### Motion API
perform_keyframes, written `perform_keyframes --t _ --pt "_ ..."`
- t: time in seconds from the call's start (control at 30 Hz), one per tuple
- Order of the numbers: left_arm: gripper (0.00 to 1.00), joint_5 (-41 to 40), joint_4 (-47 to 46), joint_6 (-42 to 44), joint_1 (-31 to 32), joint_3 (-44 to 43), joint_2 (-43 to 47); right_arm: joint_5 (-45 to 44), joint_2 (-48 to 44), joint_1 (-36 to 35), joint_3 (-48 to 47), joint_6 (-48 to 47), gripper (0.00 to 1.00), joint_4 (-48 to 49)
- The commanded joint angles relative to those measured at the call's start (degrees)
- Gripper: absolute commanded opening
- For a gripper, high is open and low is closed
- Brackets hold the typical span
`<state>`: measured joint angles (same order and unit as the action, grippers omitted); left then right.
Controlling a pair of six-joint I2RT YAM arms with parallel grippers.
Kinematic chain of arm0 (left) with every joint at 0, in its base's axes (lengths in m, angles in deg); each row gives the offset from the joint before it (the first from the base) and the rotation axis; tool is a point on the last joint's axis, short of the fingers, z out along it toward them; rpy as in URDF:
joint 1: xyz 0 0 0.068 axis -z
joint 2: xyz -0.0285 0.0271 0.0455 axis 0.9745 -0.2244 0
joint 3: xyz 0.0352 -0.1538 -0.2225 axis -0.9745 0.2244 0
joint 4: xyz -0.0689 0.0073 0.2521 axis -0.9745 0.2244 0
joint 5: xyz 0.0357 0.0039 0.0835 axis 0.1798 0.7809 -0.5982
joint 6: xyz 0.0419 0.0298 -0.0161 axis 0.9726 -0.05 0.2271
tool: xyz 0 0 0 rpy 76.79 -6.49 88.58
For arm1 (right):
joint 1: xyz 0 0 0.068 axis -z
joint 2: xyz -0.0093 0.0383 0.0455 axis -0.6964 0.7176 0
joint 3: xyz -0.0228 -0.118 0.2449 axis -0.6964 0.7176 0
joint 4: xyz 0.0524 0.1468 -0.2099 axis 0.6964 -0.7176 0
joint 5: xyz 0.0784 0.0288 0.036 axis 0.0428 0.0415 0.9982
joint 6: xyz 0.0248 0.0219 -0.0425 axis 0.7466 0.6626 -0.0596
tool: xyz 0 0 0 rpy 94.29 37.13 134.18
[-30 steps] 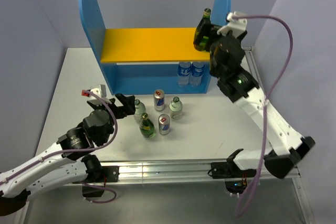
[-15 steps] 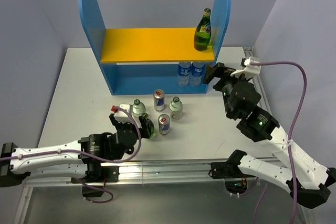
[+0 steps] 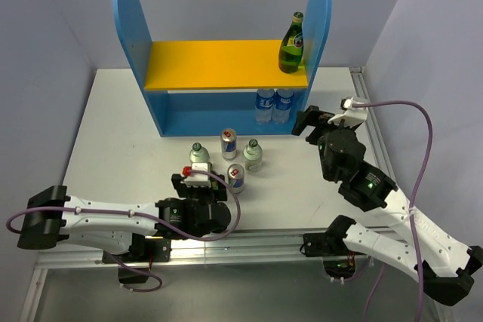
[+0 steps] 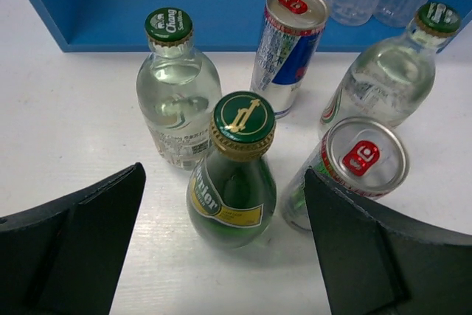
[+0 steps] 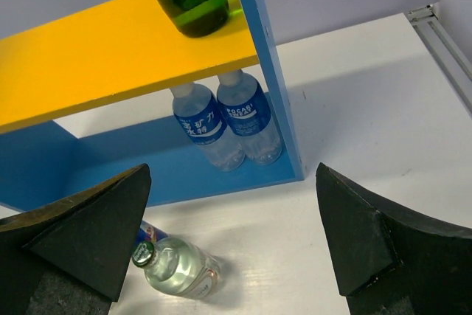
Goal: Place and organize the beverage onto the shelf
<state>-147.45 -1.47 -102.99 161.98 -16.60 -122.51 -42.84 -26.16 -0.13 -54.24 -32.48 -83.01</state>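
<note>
The second green bottle's capped neck is just outward of my left gripper, with the bottle already lined up with the gap between both fingers, so next I need to ease outward around the neck and close.
The blue shelf (image 3: 130,32) carries one dark green bottle (image 3: 291,41) upright at the right end of its yellow board (image 5: 88,64). On the table in front stand two clear bottles (image 4: 177,101) (image 4: 387,79), two cans (image 4: 287,49) (image 4: 354,171) and a second green bottle (image 4: 232,189). My left gripper (image 4: 225,182) is open, its fingertips just short of that green bottle's neck, with the gap between them lined up with it. From above, the left gripper (image 3: 202,180) mostly hides this bottle. My right gripper (image 3: 315,118) hangs open and empty by the shelf's right end.
Two blue-labelled water bottles (image 5: 203,127) (image 5: 251,116) fill the right end of the shelf's lower level. The right can stands close beside the left gripper's right finger. A metal rail (image 3: 249,245) runs along the near table edge.
My right gripper has left the green bottle on the yellow board and drawn back down to the shelf's right end. My left arm swung in from the left, to the table's green bottle.
</note>
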Motion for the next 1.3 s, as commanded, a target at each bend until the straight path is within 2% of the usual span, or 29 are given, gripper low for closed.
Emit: perform_keyframes --t 0.0,0.03,0.07,0.1,0.2,0.33,0.43,0.53,0.57,0.63,0.67,0.8,0.9,1.07,1.27 --pt "0.95 -4.14 -6.06 2.58 -0.74 -0.78 -0.68 -0.76 -1.15 -0.29 0.83 0.80 1.00 1.04" --pt "0.95 -3.35 -10.17 5.67 -1.44 0.00 -0.60 -0.76 -1.24 -0.29 1.36 0.80 1.00 1.13" --pt "0.94 -0.56 -18.65 9.18 -3.19 2.19 0.19 -0.58 -1.33 -0.38 1.62 0.80 1.00 1.22" --pt "0.93 1.12 -23.35 16.18 -4.17 3.51 0.72 -0.49 -1.33 -0.38 1.89 0.89 1.00 1.57" --pt "0.92 4.64 -31.11 20.71 -7.07 6.25 2.21 -0.14 -1.06 -0.38 2.76 0.98 1.00 1.57" --pt "0.90 6.06 -31.66 22.22 -10.06 5.29 0.81 -1.02 -1.41 -0.29 3.64 0.71 1.00 1.66" --pt "0.84 6.49 -32.36 22.57 -11.12 5.11 -0.25 -0.93 -1.94 -0.29 4.26 0.54 1.00 2.27" --pt "0.64 7.55 -32.97 22.75 -11.56 5.20 -0.77 -1.19 -1.94 -0.29 4.96 0.62 1.00 2.28" --pt "0.46 7.55 -32.72 22.75 -11.65 5.11 -0.86 -1.20 -2.03 -0.29 5.14 0.71 1.00 2.28" --pt "0.32 7.03 -31.05 21.52 -11.65 4.41 -1.04 -1.55 -2.12 -0.29 5.58 0.80 1.00 2.36" --pt "0.20 6.94 -30.35 21.00 -11.65 4.23 -1.12 -1.63 -2.29 -0.29 5.75 0.80 1.00 2.36" --pt "0.00 6.50 -26.92 19.33 -11.65 2.83 -1.04 -1.64 -2.82 -0.20 6.28 0.89 1.00 2.45" --pt "0.00 6.41 -23.76 18.89 -11.56 0.72 -0.69 -1.37 -3.00 -0.20 6.11 1.06 1.00 2.28" --pt "0.00 5.79 -17.34 20.54 -11.56 -7.45 -0.16 -0.84 -4.05 -0.29 6.37 1.68 1.00 1.49" --pt "0.00 8.07 -23.04 35.10 -12.17 -16.50 -0.16 1.44 -6.77 -0.29 7.86 4.31 0.98 0.26"
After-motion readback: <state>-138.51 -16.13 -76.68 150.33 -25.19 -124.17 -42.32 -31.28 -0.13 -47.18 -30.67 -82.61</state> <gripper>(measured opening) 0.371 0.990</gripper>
